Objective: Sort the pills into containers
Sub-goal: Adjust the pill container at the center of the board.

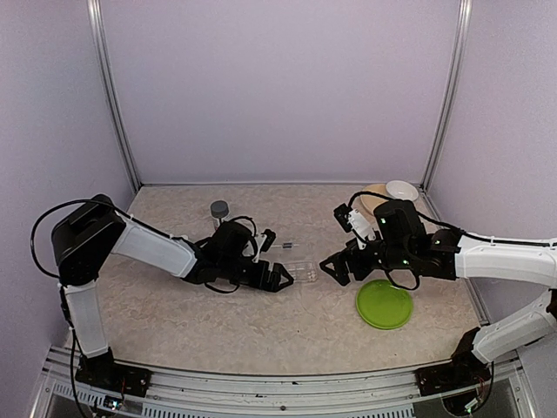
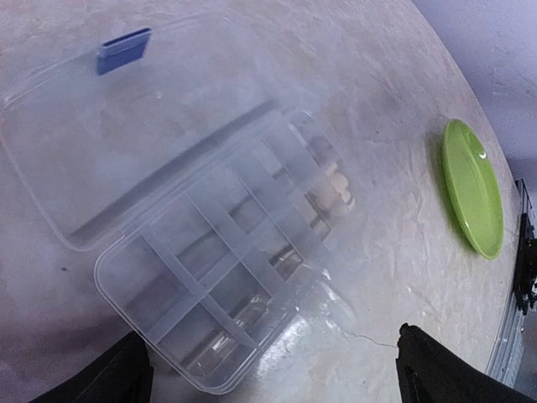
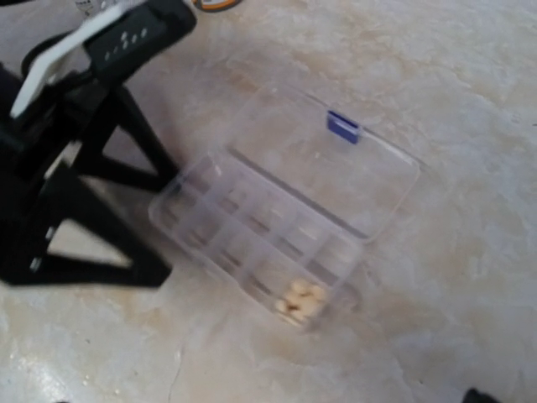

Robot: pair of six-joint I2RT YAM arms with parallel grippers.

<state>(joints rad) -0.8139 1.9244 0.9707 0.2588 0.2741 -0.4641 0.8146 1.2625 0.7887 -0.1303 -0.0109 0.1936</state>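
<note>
Next, my left gripper will swing its empty fingers off the box (image 1: pixel 303 270) toward the small white bottle, which stands to its left in the top view.
A clear plastic pill box (image 1: pixel 303 270) lies open on the table between my two grippers. In the left wrist view its compartments (image 2: pixel 226 277) lie just ahead of the fingers, and its lid (image 2: pixel 126 126) with a blue latch lies flat behind. Several cream pills (image 3: pixel 302 304) sit in one end compartment; they also show in the left wrist view (image 2: pixel 331 193). The other compartments look empty. My left gripper (image 1: pixel 280 280) is open at the box's left end, with nothing between its fingers (image 2: pixel 109 378). My right gripper (image 1: pixel 335 268) is open and empty, just right of the box.
A round green plate (image 1: pixel 384 303) lies at the front right, under the right arm. A white bowl (image 1: pixel 401 189) and a tan dish (image 1: pixel 372 201) stand in the back right corner. A grey-capped bottle (image 1: pixel 218 210) stands behind the left arm.
</note>
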